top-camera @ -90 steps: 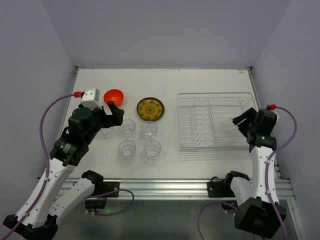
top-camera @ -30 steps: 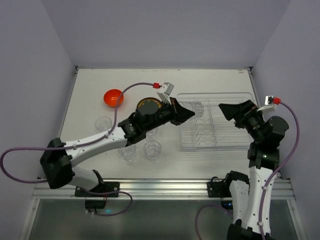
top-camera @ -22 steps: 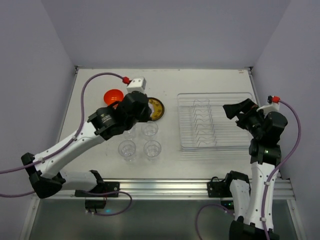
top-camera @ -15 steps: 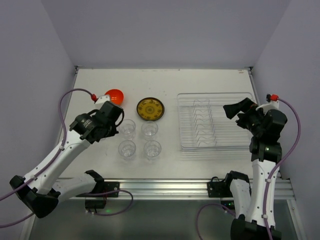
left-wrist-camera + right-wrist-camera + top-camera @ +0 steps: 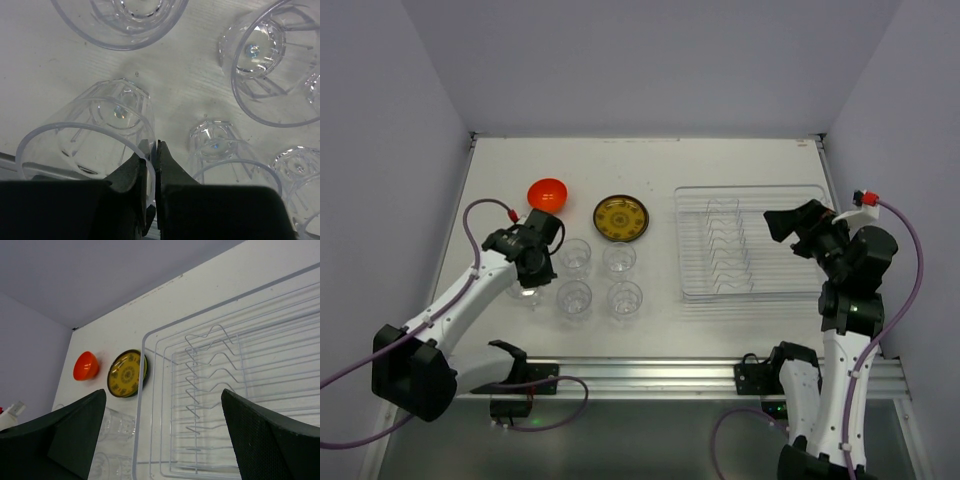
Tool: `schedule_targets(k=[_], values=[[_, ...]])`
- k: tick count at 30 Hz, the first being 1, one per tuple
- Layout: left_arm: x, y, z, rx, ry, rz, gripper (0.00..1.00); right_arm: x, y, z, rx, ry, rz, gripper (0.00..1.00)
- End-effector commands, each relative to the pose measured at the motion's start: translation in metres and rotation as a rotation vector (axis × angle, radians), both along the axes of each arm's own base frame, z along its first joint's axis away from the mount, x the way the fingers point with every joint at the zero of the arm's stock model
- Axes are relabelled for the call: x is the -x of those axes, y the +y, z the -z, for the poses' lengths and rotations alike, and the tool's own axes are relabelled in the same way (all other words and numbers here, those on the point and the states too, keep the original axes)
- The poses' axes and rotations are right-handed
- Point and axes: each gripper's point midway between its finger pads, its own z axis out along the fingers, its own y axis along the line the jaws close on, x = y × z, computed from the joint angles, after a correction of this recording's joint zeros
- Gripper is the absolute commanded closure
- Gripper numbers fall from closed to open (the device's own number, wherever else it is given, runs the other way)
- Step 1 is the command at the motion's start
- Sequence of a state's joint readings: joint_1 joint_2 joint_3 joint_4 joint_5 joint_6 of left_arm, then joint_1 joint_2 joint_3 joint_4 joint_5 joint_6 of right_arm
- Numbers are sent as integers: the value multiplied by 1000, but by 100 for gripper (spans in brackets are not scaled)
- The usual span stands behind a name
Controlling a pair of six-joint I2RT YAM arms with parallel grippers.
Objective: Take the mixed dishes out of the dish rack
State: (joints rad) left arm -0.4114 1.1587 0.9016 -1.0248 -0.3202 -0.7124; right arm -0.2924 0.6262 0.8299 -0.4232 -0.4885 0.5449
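Note:
My left gripper must set the clear cup down on the table beside the other standing cups, then release its rim.
My left gripper (image 5: 531, 270) (image 5: 154, 149) is shut on the rim of a clear cup (image 5: 95, 135) (image 5: 526, 296), pinching its wall, at the left of the cup group. I cannot tell whether the cup's base touches the table. Several more clear cups (image 5: 577, 257) (image 5: 272, 65) stand to its right. The orange-red bowl (image 5: 547, 193) (image 5: 85, 365) and patterned yellow-brown plate (image 5: 621, 218) (image 5: 126, 373) lie behind them. The dish rack (image 5: 692, 196) (image 5: 144, 390) shows only wire dividers inside. My right gripper (image 5: 788, 222) (image 5: 164, 395) hangs open above the rack's right side.
Side walls stand close on the left and right of the table (image 5: 650, 160). A metal rail (image 5: 650, 375) runs along the near edge by the arm bases.
The left arm swung back from the rack to the left side of the table and came down beside the cups, a cup in its fingers. The right gripper rose.

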Motion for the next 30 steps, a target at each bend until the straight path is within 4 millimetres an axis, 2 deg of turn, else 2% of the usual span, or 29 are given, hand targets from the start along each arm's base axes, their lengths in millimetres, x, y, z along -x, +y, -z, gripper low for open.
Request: schedule_targets(k=[1, 3, 11, 18, 23, 27, 30], values=[[-21, -14, 4, 87, -45, 46, 100, 1, 7, -15, 19, -68, -47, 1], [-23, -19, 14, 106, -30, 67, 100, 1, 7, -14, 21, -69, -46, 1], [-23, -10, 39, 40, 43, 58, 98, 2, 8, -12, 23, -68, -43, 1], [-21, -5, 42, 14, 58, 37, 90, 2, 7, -11, 29, -64, -33, 1], [-21, -3, 34, 9, 38, 27, 83, 4, 3, -14, 43, -78, 1, 1], [-23, 0, 18, -4, 8, 21, 61, 3, 3, -12, 45, -66, -5, 1], [-27, 0, -6, 13, -59, 25, 50, 1, 0, -11, 50, -57, 7, 1]])
